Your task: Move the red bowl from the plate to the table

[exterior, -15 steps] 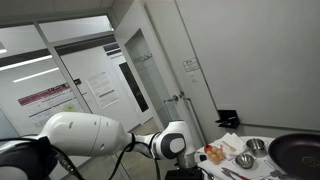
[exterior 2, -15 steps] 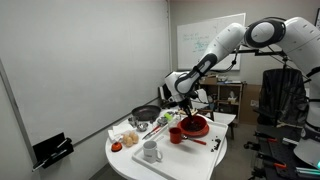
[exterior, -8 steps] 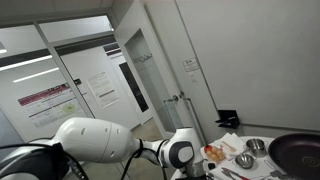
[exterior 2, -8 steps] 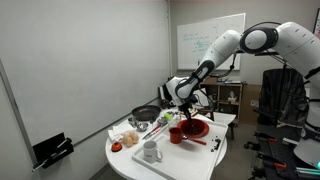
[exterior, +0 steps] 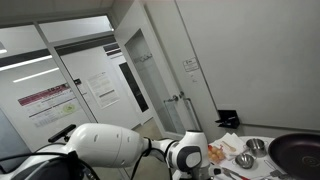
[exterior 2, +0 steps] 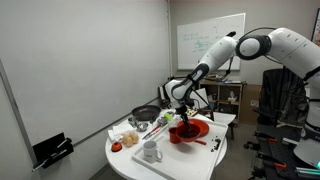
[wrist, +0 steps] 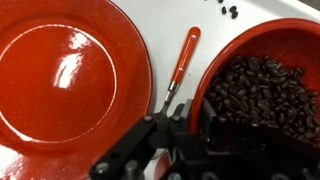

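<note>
The robot's gripper will lower the red bowl farther from the plate and let go of the bowl's rim, because the bowl is still held up close beside the red plate (wrist: 65, 85) and needs to end up on the table.
In the wrist view the red bowl (wrist: 262, 85), full of dark coffee beans, sits on the right, off the empty red plate (wrist: 65, 85) on the left. My gripper (wrist: 185, 125) straddles the bowl's near rim, with one finger outside and one over the beans, and is shut on the rim. A red-handled utensil (wrist: 186, 52) lies on the white table (wrist: 165, 18) between plate and bowl. In an exterior view my gripper (exterior 2: 183, 118) is low over the red dishes (exterior 2: 192, 129) on the table (exterior 2: 125, 166). Whether the bowl's base touches the table cannot be told.
A white mug (exterior 2: 150, 152), food items (exterior 2: 127, 138) and a black pan (exterior 2: 147, 113) stand on the table. The pan (exterior: 296, 150) and small steel bowls (exterior: 245, 160) also show in an exterior view. A few loose beans (wrist: 231, 12) lie near the bowl.
The arm has come down toward the table by the red dishes. In an exterior view the wrist has moved right and lower.
</note>
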Controlling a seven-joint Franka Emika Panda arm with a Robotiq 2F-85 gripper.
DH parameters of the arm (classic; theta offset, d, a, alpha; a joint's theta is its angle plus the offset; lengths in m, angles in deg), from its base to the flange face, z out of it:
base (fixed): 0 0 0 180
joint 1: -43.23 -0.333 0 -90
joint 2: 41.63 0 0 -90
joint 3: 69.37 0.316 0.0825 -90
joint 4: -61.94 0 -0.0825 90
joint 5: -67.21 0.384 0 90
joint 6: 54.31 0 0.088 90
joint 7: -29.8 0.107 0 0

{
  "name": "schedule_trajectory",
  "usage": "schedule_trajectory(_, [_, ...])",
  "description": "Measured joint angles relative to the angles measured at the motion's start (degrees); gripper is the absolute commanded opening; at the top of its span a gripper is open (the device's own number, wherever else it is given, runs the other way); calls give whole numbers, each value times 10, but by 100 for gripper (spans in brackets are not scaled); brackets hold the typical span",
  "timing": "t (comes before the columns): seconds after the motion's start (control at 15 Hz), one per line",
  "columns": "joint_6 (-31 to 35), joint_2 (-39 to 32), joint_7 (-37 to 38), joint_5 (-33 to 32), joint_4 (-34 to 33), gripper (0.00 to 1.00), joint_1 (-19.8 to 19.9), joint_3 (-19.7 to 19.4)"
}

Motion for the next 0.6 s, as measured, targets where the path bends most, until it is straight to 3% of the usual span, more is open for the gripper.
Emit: schedule_trajectory(0.6, [3, -64, 47, 28, -41, 5, -6, 11])
